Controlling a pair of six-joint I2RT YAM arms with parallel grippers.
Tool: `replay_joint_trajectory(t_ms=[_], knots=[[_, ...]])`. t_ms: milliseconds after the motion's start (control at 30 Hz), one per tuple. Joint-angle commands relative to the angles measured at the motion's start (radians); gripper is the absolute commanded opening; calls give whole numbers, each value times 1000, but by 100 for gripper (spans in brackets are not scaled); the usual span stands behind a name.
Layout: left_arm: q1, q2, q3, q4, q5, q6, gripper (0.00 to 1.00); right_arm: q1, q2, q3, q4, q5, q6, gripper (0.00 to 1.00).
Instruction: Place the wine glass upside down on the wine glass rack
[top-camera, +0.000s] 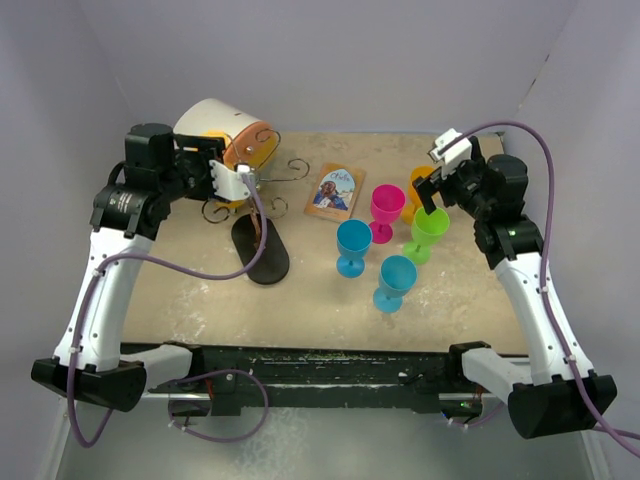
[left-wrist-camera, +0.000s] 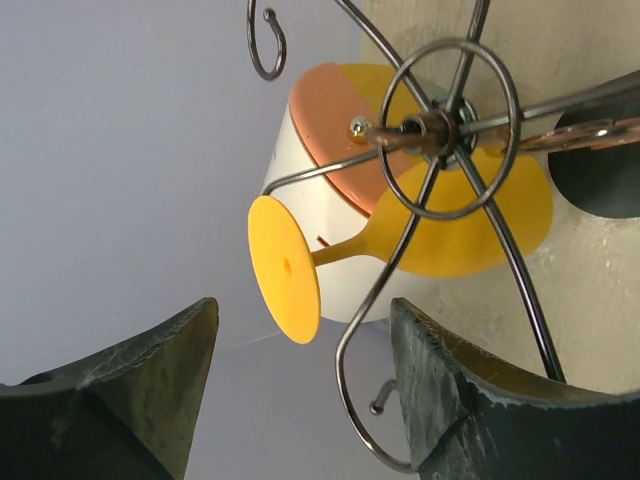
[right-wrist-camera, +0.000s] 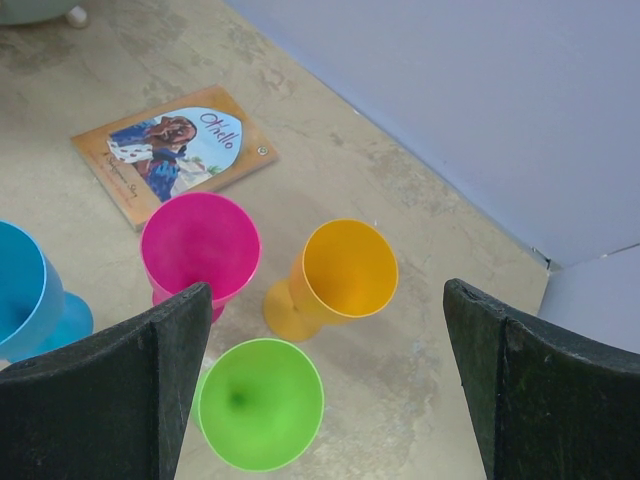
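My right gripper next lowers its open fingers astride the rim of the green glass (right-wrist-camera: 260, 400) at the side, since the glass's opening faces up below.
The wine glass rack (left-wrist-camera: 455, 130) is dark wire with curled arms round a central post; its black oval base (top-camera: 260, 250) lies at the table's left. A yellow wine glass (left-wrist-camera: 470, 225) sits among the arms, its round foot (left-wrist-camera: 285, 268) towards the camera and its stem against a wire. My left gripper (left-wrist-camera: 305, 305) is open and empty just short of that foot, with one curled arm (left-wrist-camera: 360, 400) between its fingers. It also shows in the top view (top-camera: 248, 180). My right gripper (top-camera: 430, 195) is open and empty above an orange glass (right-wrist-camera: 350, 268) and a green glass (right-wrist-camera: 260, 400).
A white cylinder with an orange inside (top-camera: 225, 130) lies behind the rack. A pink glass (top-camera: 387, 205), two blue glasses (top-camera: 353, 240) (top-camera: 397, 278) and a book (top-camera: 335, 190) stand mid-table. The enclosure walls are close at the back and sides.
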Motion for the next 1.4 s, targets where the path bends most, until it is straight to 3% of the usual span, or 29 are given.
replay_joint_trajectory(t_ms=[0,300,367,467,600,800,1367], knots=[[-2,-29,43,16,55,-72,74,-3,5,44,-13,-16,-12,100],[-2,-49,83,106,52,-302,77,-3,3,28,-42,49,-10,100],[-2,-60,95,135,36,-402,83,-4,-1,13,-47,99,-9,100],[-2,-76,100,188,-21,-580,100,-3,7,4,-72,171,-1,100],[-1,-91,101,213,-75,-739,99,-3,32,2,-131,234,18,100],[-1,-120,104,188,-96,-852,99,-5,62,-29,-165,276,80,98],[0,-163,92,133,-53,-891,99,-5,223,0,-270,340,75,57]])
